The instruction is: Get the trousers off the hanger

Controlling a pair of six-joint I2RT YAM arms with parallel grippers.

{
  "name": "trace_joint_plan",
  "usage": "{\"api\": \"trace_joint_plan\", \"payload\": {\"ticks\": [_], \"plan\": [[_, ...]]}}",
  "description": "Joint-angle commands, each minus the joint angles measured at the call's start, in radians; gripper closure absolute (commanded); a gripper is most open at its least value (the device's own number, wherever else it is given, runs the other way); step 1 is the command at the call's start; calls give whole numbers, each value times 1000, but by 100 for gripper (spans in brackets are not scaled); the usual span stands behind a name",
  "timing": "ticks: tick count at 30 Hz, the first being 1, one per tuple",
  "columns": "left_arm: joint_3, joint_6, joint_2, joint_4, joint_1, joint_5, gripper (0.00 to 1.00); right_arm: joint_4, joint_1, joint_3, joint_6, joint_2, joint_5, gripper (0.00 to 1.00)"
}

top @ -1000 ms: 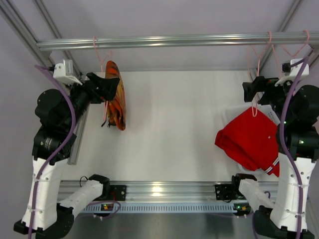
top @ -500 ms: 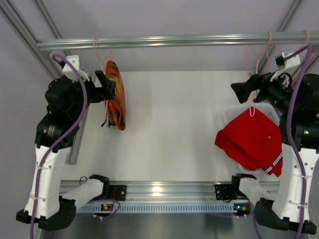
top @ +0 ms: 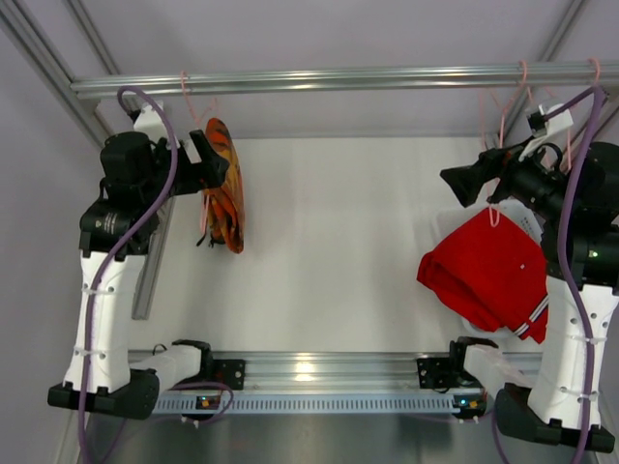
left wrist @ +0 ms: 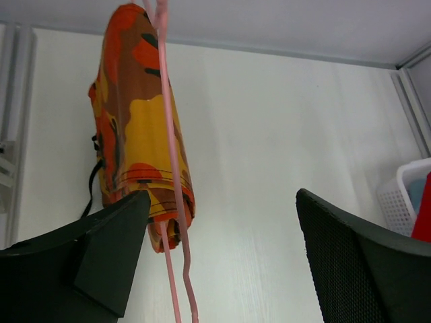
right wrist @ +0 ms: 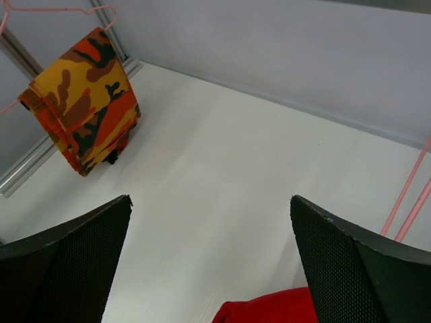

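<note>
My left gripper should move down next, turn its fingers toward the white basket and close on the pink hanger wire, because that wire hangs below, beside the trousers.
The orange-yellow patterned trousers hang folded over a pink hanger on the rail at the left. They also show in the left wrist view and the right wrist view. My left gripper is open beside them; the pink hanger wire runs between its jaws, near the left finger. The red trousers lie on a white basket at the right. My right gripper is open and empty above the table. A blue sliver shows in the basket.
An aluminium rail crosses the back, with empty pink hangers at its right end. The white basket stands at the right edge of the white table. A frame rail runs along the near edge.
Both arms have straightened up. My left gripper has drawn back slightly from the patterned trousers. My right gripper has swung left, away from the pink hangers. The trousers have not moved.
</note>
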Motion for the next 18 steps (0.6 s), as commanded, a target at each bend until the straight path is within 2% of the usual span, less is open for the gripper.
{"api": "trace_joint_plan", "payload": {"ticks": [1,4,7,8,9,11,12,13,16,18], "plan": [[-40,-61,11,31,62,131,7,-23,-16,15,-19,-14,-23,0],[-79,-88,4,85,155,278,10,-38,-16,16,-54,-24,-20,1],[-177,-146,0,171,273,497,14,-51,-16,16,-65,-31,-22,0],[-204,-174,2,205,309,642,16,-52,-16,16,-68,-31,-22,0],[-232,-214,2,296,339,719,19,-55,-16,16,-71,-32,-22,1],[-345,-401,7,456,430,879,24,-61,-16,16,-76,-34,-22,1],[-382,-470,4,637,448,978,27,-64,-16,16,-82,-35,-22,1],[-460,-602,-4,753,468,1017,29,-67,-16,15,-85,-38,-22,0],[-536,-763,-16,1026,473,1079,32,-66,-16,3,-91,-46,-22,1],[-559,-824,-13,1126,473,1096,33,-66,-16,-4,-89,-48,-22,1]]}}
